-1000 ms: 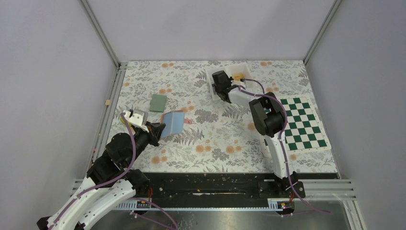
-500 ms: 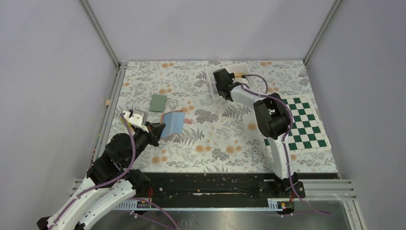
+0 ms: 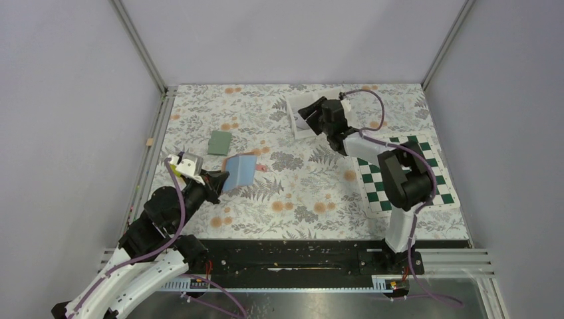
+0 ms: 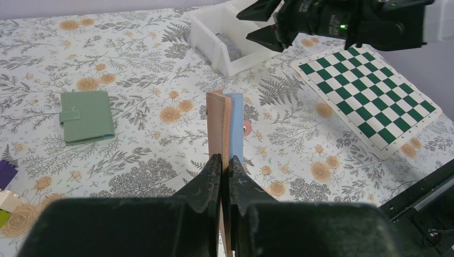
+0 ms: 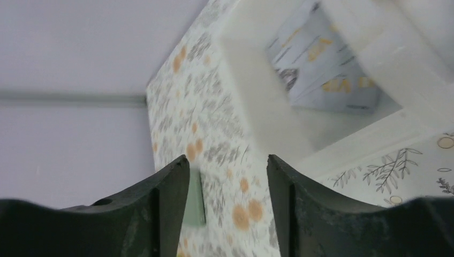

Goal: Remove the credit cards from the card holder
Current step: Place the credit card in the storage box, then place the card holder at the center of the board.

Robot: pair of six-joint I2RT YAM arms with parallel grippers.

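The clear near tabletop is below to the right in the top view, so my left gripper next needs to go that way and down to let go of the holder (image 3: 239,169).
The card holder (image 3: 239,169) stands on edge just left of the table's middle, tan cover to the left and light-blue panel to the right (image 4: 226,120). My left gripper (image 4: 225,161) is shut on its near edge. My right gripper (image 3: 304,119) hovers open over the white tray (image 3: 297,126) at the back, with nothing between its fingers (image 5: 227,166). A silvery credit card (image 5: 326,69) lies flat inside the tray's compartment. Small purple (image 4: 5,172), white and lime (image 4: 2,217) chunky blocks show at the left edge of the left wrist view.
A grey-green wallet-like case with a tab (image 3: 219,141) lies flat behind the held holder. The green-and-white chessboard mat (image 3: 425,179) covers the right side, partly under my right arm. A metal rail runs along the table's left edge (image 3: 154,143).
My right gripper has opened and drawn back out of the tray, and its arm has swung to the right. The left gripper and the card holder have not moved.
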